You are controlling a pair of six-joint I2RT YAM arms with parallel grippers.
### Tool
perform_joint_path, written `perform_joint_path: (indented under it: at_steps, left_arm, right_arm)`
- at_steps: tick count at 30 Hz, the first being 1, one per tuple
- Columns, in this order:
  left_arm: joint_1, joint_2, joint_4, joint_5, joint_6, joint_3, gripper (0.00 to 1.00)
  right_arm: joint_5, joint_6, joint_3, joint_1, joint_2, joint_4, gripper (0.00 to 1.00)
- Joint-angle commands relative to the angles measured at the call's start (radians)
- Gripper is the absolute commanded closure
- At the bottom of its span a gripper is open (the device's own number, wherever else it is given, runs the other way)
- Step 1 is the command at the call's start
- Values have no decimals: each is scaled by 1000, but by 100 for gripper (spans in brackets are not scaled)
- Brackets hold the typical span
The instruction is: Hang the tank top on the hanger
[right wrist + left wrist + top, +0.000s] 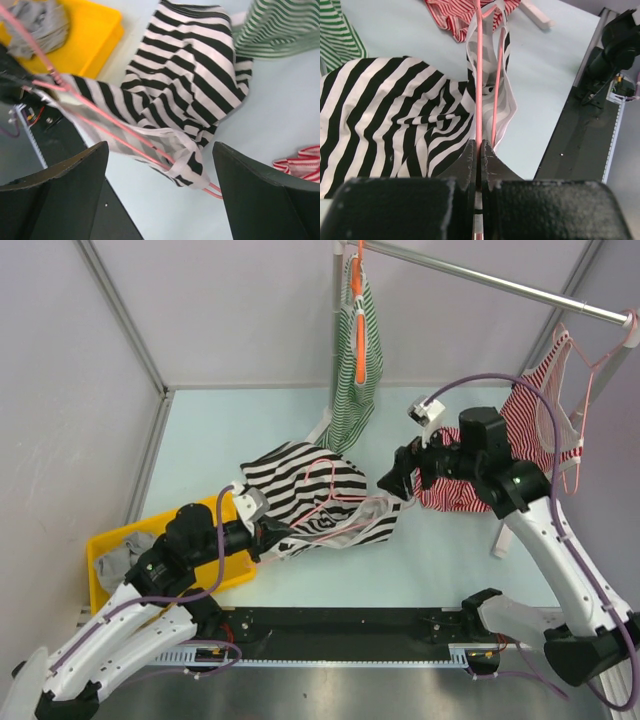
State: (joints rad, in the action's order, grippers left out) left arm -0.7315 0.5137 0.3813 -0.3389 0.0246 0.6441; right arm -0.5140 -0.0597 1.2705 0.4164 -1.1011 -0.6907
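Observation:
The hanger's far end (212, 190) sticks out past the strap, so I will lower and turn my right gripper and bring its open fingers onto that end of the hanger.
The black-and-white striped tank top (300, 480) lies crumpled on the table's middle. The pink wire hanger (335, 495) lies across it, with a pale-edged strap looped round its far end. My left gripper (266, 536) is shut on the hanger's wire at its near end; the left wrist view shows the wire (479, 75) pinched between the jaws (480, 150), with the top (390, 115) to its left. My right gripper (400, 480) is open and empty just right of the hanger's far end. In the right wrist view the top (200, 65) and hanger (125, 132) sit beyond the spread gripper (160, 175).
A yellow bin (235, 570) with a grey cloth (120, 560) sits front left. A green-and-white striped top (355, 370) on an orange hanger hangs from the rail (500, 285). A red-and-white striped top (530, 430) hangs at the right, its hem on the table.

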Motion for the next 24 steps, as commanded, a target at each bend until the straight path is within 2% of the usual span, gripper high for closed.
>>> perform_joint_path:
  at_steps: [1,4,8,11,16,24]
  left_arm:
    - [6,-27,-61,-80,-23,2,100]
    - [14,-21,-50,-120,-22,23,100]
    - [23,-1,-35,-166,-60,58,100]
    - [32,-1,-29,-180,-68,72,100]
    - [49,-23,-7,-215,-74,85,100]
    - [53,-58,-5,-267,-46,95,100]
  right_arm:
    - [-153,-153,39,-4,64,-99,9]
    - [-210,-294,33,1,87,-205,9]
    - [-103,-324,18,24,125,-245,12]
    - [-107,-379,3,48,138,-276,13]
    - [-54,-430,-52,90,150,-290,16]
    - [-14,-463,-126,117,161,-225,13]
